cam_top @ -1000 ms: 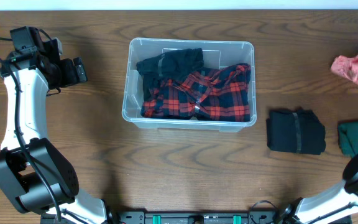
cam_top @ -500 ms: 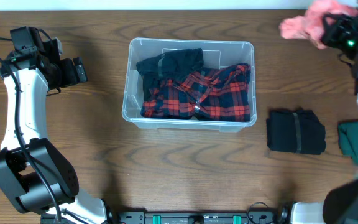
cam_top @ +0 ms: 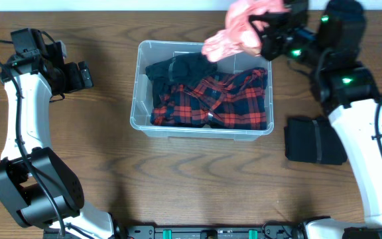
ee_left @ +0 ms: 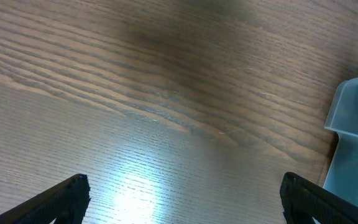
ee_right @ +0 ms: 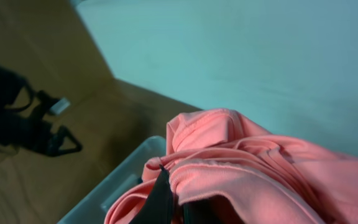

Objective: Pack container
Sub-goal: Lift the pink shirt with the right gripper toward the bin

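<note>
My right gripper should lower and shift to the left in the overhead view, over the tub's far side, next, because the pink garment partly overhangs the tub's rim.
The container [cam_top: 135, 99] is a clear plastic tub at the table's middle. It holds a red and black plaid shirt [cam_top: 224, 99] and a black garment [cam_top: 181, 65]. My right gripper [cam_top: 260, 33] is shut on a pink garment [cam_top: 234, 33] and holds it above the tub's far right corner. In the right wrist view the pink garment [ee_right: 253, 168] fills the lower frame around a dark finger [ee_right: 166, 199], with the tub's rim [ee_right: 110, 186] below. My left gripper [ee_left: 182, 199] is open and empty over bare wood, left of the tub's corner [ee_left: 353, 149].
A folded black garment [cam_top: 315, 141] lies on the table right of the tub, partly under my right arm. My left arm [cam_top: 28, 99] stands at the far left of the table.
My right arm has swung left from the table's far right edge, carrying the pink garment to above the tub's far right corner. The left arm has not moved.
</note>
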{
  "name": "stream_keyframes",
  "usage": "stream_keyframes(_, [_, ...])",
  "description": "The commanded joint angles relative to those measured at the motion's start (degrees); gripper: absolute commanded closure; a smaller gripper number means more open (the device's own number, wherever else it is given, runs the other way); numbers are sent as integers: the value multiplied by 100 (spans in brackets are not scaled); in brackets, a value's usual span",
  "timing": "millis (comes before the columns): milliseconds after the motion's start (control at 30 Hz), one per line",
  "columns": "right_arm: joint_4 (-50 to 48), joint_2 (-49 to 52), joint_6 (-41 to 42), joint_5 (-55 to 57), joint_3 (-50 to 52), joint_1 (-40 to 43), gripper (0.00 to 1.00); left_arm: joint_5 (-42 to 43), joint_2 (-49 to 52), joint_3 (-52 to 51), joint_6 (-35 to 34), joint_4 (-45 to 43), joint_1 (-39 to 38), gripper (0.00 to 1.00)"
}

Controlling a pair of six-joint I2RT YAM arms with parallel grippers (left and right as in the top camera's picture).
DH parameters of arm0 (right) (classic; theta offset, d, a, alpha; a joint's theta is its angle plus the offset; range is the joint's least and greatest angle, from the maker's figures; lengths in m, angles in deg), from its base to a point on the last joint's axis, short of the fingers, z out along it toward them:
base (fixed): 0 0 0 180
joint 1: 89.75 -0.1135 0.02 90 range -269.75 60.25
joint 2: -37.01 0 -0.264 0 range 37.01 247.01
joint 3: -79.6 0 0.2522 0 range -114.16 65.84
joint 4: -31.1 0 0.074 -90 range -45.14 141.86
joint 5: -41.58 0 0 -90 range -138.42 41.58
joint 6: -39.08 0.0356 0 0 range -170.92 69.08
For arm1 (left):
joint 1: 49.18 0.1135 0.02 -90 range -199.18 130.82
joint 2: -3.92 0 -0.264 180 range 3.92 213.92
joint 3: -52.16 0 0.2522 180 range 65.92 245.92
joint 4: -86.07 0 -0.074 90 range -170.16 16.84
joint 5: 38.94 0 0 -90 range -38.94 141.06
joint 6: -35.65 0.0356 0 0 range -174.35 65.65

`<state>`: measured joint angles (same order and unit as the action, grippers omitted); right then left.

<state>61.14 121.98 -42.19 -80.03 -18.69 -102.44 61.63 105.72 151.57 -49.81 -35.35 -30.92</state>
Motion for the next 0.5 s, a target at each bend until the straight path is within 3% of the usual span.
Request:
stream_keyframes(0, [-142, 33, -474, 146, -22, -291, 99, 37, 44, 9, 37, 11, 0, 2])
stream_keyframes(467, [-846, 1338, -1036, -197, -22, -678, 99, 37, 44, 9, 37, 11, 0, 2])
